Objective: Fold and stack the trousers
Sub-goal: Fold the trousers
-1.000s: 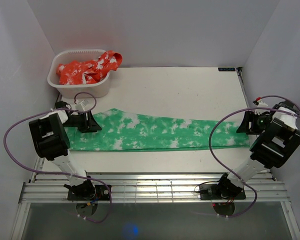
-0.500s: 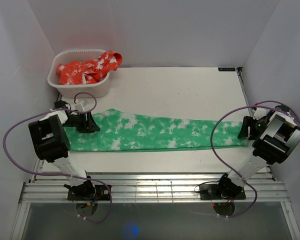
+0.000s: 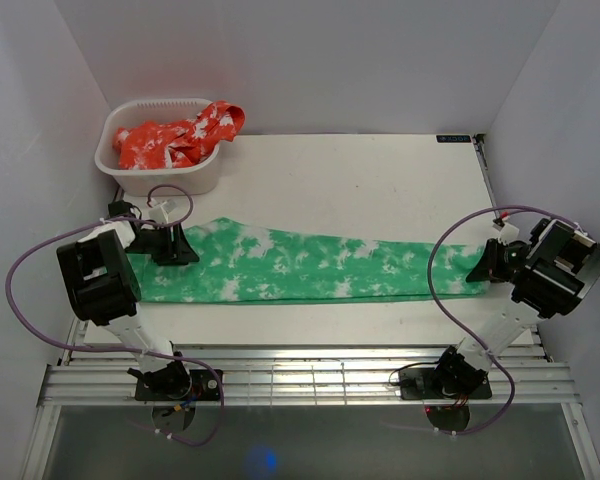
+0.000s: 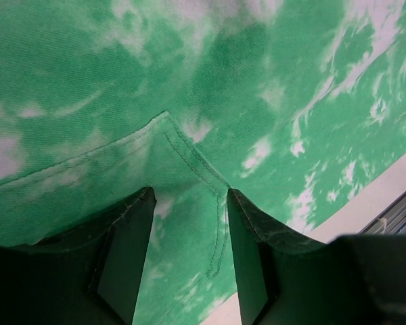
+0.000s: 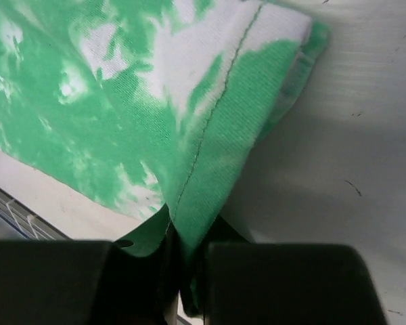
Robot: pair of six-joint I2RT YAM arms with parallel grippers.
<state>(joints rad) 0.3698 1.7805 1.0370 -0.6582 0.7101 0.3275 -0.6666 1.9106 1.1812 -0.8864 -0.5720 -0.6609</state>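
Observation:
The right gripper lifts the trousers' hem over toward their waist end next and releases it on the trousers' middle (image 3: 282, 268), as the trousers lie in one long piece.
The trousers (image 3: 300, 265) lie flat in a long green, white-blotched strip across the table, waist end at the left. My left gripper (image 3: 185, 248) rests on that waist end. It is open, its fingers set down either side of a stitched seam (image 4: 196, 159) on the fabric (image 4: 257, 81), with the cloth lying flat between them (image 4: 189, 196). My right gripper (image 3: 480, 272) is at the leg end, shut on a pinched-up fold of the trousers' hem (image 5: 210, 156). The cloth rises into the closed jaws (image 5: 189, 233).
A white basket (image 3: 170, 182) holding an orange-red patterned garment (image 3: 180, 135) stands at the back left. The table's slatted metal rail (image 3: 310, 380) runs along the near edge. White walls enclose the left, right and back sides.
My right gripper has swung nearer and slightly left, and has shut on the leg hem. The leg end has drawn a little leftward. The left arm has not moved.

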